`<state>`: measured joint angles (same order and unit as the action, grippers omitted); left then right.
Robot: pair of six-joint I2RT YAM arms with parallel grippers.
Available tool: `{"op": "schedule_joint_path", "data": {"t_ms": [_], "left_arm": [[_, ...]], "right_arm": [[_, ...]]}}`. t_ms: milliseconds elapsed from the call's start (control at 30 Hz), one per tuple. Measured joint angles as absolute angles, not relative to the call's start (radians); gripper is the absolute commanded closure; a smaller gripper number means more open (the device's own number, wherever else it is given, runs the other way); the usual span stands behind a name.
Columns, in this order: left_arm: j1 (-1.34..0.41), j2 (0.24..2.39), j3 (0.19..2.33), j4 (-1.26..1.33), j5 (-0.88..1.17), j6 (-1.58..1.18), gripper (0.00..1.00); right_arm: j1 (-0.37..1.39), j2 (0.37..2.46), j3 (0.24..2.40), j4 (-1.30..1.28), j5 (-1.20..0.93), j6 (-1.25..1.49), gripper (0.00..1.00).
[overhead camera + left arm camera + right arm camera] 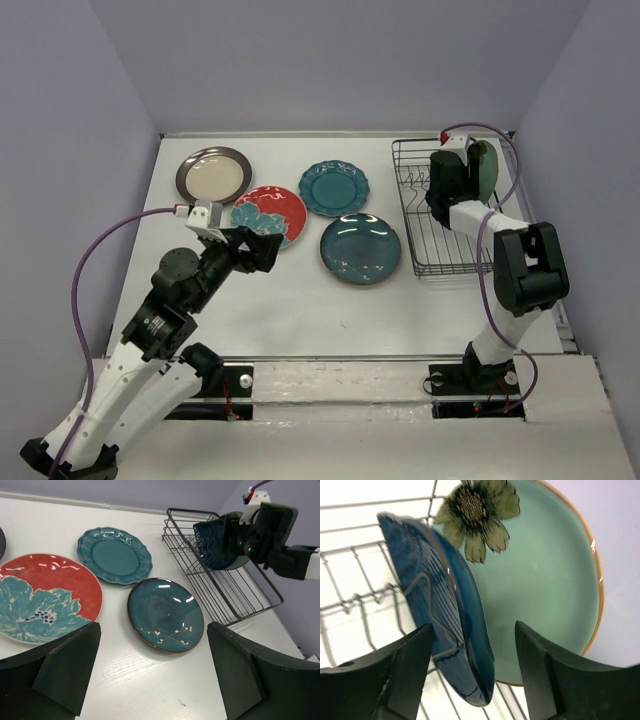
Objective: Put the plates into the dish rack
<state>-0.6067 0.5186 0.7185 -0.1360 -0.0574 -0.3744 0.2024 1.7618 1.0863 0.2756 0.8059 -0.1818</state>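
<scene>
Next, the left gripper crosses and lowers onto the glossy dark teal plate's rim facing the red floral plate, since the teal plate lies flat beside the rack.
Four plates lie flat on the table: cream with dark rim, red floral, scalloped teal and glossy dark teal. The black wire dish rack stands at the right. The pale mint flower plate and the dark blue plate stand upright in its far end. My right gripper is open, with its jaws on either side of the dark blue plate's rim and a gap on both sides. My left gripper is open and empty, hovering near the red floral plate and the glossy dark teal plate.
The rack's near part holds only bare prongs. Grey walls close in the table at the back and both sides. The purple cable loops left of my left arm.
</scene>
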Motion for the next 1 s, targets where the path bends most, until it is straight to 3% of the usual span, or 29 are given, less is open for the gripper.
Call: {"op": "schedule_joint_path", "data": {"t_ms": [100, 433, 667, 1000], "left_arm": [[-0.607, 0.579, 0.719, -0.138, -0.033, -0.39, 0.01], [-0.616, 0.771, 0.638, -0.023, 0.079, -0.562, 0.04], [-0.686, 1.032, 0.55, 0.138, 0.003, -0.704, 0.11], [-0.7, 1.4, 0.559, 0.33, -0.059, -0.829, 0.24]], "right_arm": [[0.202, 1.745, 1.146, 0.187, 0.772, -0.12, 0.17], [0.202, 1.447, 1.224, -0.086, 0.516, 0.134, 0.15], [0.223, 1.063, 1.023, -0.109, 0.205, 0.311, 0.14], [0.247, 0.815, 0.794, -0.147, -0.094, 0.452, 0.14]]}}
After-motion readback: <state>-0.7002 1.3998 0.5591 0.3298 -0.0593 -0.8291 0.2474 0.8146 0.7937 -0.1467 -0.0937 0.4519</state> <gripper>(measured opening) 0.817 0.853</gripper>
